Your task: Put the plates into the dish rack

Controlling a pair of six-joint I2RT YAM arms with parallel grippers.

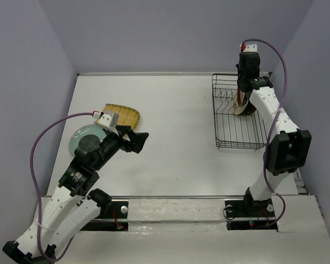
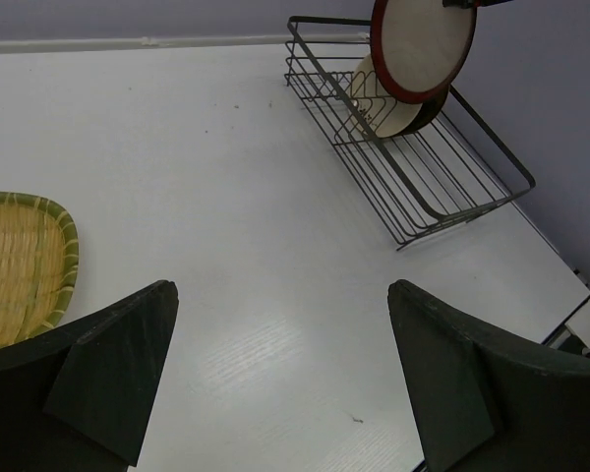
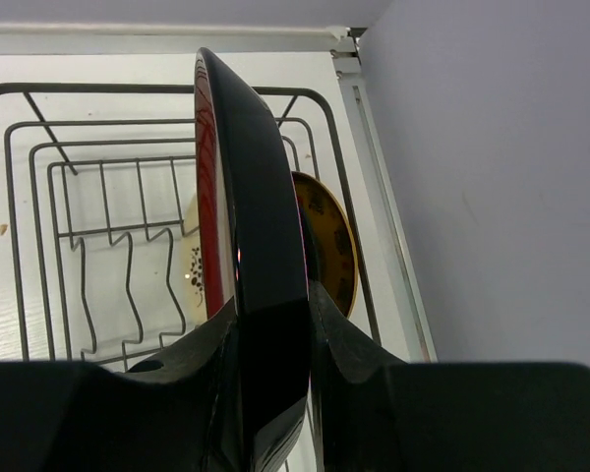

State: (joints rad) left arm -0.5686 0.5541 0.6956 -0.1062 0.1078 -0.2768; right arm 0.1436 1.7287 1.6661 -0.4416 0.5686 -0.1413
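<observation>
The right gripper moves down and to the left in the top view next, over the dish rack's slots beside the cream plate, since those slots stand empty.
My right gripper (image 3: 270, 329) is shut on the edge of the dark-red-rimmed beige plate (image 3: 261, 197), holding it upright above the far end of the black wire dish rack (image 1: 215, 113). In the rack below stand a cream plate with a dark mark (image 3: 191, 267) and a small patterned yellow plate (image 3: 332, 246). The left gripper (image 1: 138, 141) hangs open over bare table, nothing between its fingers. Just behind it lies the yellow ribbed fan-shaped plate (image 1: 124, 114). A pale green round plate (image 1: 80, 137) lies partly under the left arm.
The rack (image 2: 423, 187) sits close to the right wall, with its near slots holding nothing. The back wall runs just beyond it. The left wall stands near the green plate.
</observation>
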